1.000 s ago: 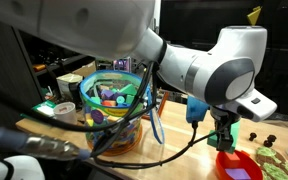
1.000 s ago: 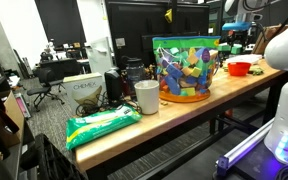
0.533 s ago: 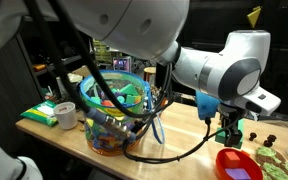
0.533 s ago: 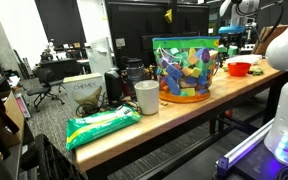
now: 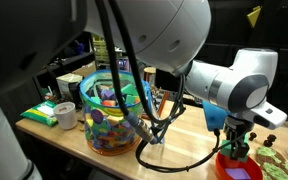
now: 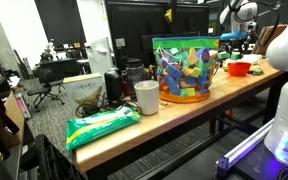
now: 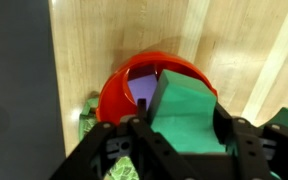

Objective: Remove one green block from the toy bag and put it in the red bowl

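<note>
I will next move my gripper down into the red bowl to let go of the green block (image 7: 189, 110), because the block still hangs above the bowl's open inside.
In the wrist view my gripper (image 7: 182, 140) is shut on the green block (image 7: 189, 110) and holds it above the red bowl (image 7: 119, 85), which lies on the wooden table and has a purple piece (image 7: 142, 88) in it. In an exterior view the gripper (image 5: 236, 148) hangs just over the red bowl (image 5: 234, 167) at the table's right end. The toy bag (image 5: 112, 108), clear with a teal rim and full of coloured pieces, stands to the left. In the exterior view from farther off, the bag (image 6: 184, 68) and the bowl (image 6: 238, 68) also show.
A green patterned dish (image 5: 274, 157) lies right next to the bowl. A green packet (image 5: 52, 112) sits beside the bag. A white cup (image 6: 146, 97) and a green snack bag (image 6: 102, 125) lie on the long table. Black cables (image 5: 154, 130) hang from the arm near the bag.
The arm has moved a little over the red bowl and come lower, carrying the green block; the gripper now hangs right over the bowl.
</note>
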You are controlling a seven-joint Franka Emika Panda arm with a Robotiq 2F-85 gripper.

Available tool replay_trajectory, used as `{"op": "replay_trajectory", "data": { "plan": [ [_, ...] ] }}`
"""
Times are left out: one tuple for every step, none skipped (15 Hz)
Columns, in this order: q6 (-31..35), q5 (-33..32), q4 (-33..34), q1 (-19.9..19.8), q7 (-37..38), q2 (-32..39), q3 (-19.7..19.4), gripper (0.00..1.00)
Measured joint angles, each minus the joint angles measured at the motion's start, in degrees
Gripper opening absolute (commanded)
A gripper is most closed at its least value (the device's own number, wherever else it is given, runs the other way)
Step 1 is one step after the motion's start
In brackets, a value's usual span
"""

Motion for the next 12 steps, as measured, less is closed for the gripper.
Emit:
{"op": "replay_trajectory", "data": {
  "plan": [
    [-0.04, 0.0, 0.18, 0.01, 0.0, 0.48, -0.41, 0.35],
    [-0.06, 0.07, 0.29, 0.02, -0.01, 0.9, -0.83, 0.35],
    [-0.1, 0.23, 0.35, 0.02, -0.05, 1.25, -1.27, 0.35],
    [-0.12, 0.52, 0.39, 0.02, -0.11, 1.55, -1.74, 0.35],
    [-0.15, 0.85, 0.4, 0.01, -0.22, 1.8, -2.18, 0.35],
    [-0.18, 1.12, 0.4, 0.01, -0.28, 2.04, -2.65, 0.35],
    [-0.2, 1.43, 0.4, 0.01, -0.32, 2.28, -3.12, 0.35],
    [-0.24, 1.9, 0.39, -0.01, -0.42, 2.5, -3.57, 0.35],
    [-0.28, 2.39, 0.39, -0.02, -0.62, 2.69, -3.99, 0.35],
    [-0.33, 2.99, 0.39, -0.04, -0.94, 2.89, -4.39, 0.35],
    [-0.37, 3.52, 0.39, -0.05, -1.21, 3.08, -4.77, 0.35],
    [-0.42, 3.99, 0.38, -0.06, -1.38, 3.22, -5.09, 0.35]
  ]
}}
